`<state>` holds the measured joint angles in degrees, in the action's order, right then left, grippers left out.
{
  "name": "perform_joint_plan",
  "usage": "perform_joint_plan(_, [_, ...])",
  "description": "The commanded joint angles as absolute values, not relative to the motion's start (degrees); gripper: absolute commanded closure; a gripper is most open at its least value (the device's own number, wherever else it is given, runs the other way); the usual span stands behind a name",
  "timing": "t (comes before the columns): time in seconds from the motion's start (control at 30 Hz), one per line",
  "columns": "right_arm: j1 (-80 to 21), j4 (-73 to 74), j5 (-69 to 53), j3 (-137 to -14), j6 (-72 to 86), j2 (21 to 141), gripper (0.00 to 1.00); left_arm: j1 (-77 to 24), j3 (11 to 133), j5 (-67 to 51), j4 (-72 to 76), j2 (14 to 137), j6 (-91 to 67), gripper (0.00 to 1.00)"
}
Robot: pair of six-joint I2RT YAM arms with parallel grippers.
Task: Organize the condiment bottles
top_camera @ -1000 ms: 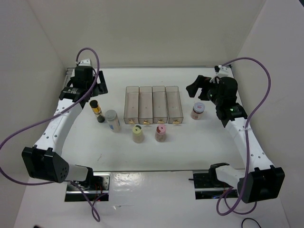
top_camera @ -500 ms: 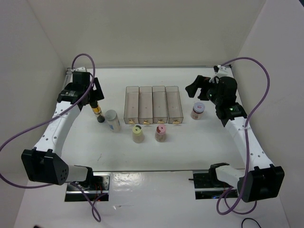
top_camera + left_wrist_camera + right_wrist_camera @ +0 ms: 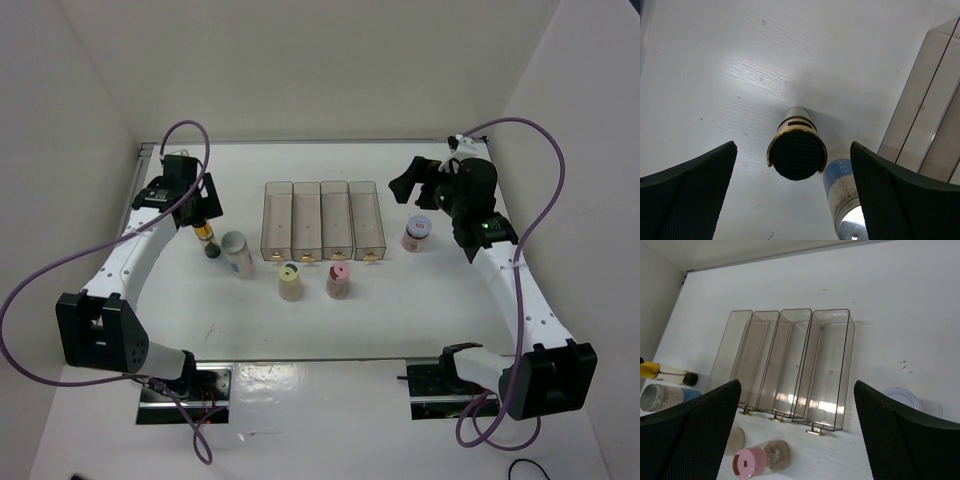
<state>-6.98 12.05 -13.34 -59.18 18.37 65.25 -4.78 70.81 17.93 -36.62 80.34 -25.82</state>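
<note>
My left gripper lowers and closes on the dark bottle's black top next, as the bottle stands just below with that top already between the open fingers.
The dark bottle with a gold band (image 3: 207, 235) stands at the left; in the left wrist view its black top (image 3: 797, 154) sits between my open fingers. My left gripper (image 3: 203, 208) hovers open just above it (image 3: 795, 200). The white grey-lidded bottle (image 3: 237, 252) stands beside it (image 3: 845, 192). The beige yellow-lidded bottle (image 3: 290, 280) and the brown pink-lidded bottle (image 3: 339, 281) stand in front of the bins. The reddish-brown jar (image 3: 416, 234) stands right of the bins, below my right gripper (image 3: 410, 185), which is open and empty (image 3: 797, 440).
Four clear rectangular bins (image 3: 323, 220) stand side by side mid-table, also in the right wrist view (image 3: 790, 365). White walls close the back and both sides. The pink-lidded bottle (image 3: 752, 463) and the jar's pale lid (image 3: 900, 399) show in the right wrist view.
My left gripper has moved down over the dark bottle, and its arm's elbow has shifted. The right arm has moved only slightly, and the bottles have not moved.
</note>
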Motion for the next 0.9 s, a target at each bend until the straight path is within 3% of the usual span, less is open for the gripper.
perform_joint_plan(0.0, [-7.38, 10.2, -13.62, -62.58, 18.11, 65.92, 0.02, -4.31, 71.27, 17.75, -34.89, 82.0, -26.19, 0.0])
perform_joint_plan(0.2, [-7.38, 10.2, -13.1, -62.58, 18.11, 66.45, 0.02, -4.31, 71.28, 17.75, -34.37, 83.06, -26.19, 0.07])
perform_joint_plan(0.43, [-7.38, 9.67, -11.26, -62.58, 18.11, 66.97, 0.02, -3.78, 71.28, 17.23, -34.45, 83.58, -26.19, 0.23])
perform_joint_plan(0.53, [-7.38, 9.14, -11.25, -62.58, 18.11, 67.5, 0.02, -3.78, 71.28, 17.23, -34.98, 83.58, -26.19, 0.23])
perform_joint_plan(0.63, [-7.38, 9.14, -11.25, -62.58, 18.11, 67.5, 0.02, -3.78, 70.67, 17.23, -35.6, 83.58, -26.19, 0.16])
perform_joint_plan(0.87, [-7.38, 9.14, -11.25, -62.58, 18.63, 67.5, 0.02, -3.78, 70.14, 15.91, -35.07, 83.06, -26.19, 0.17])
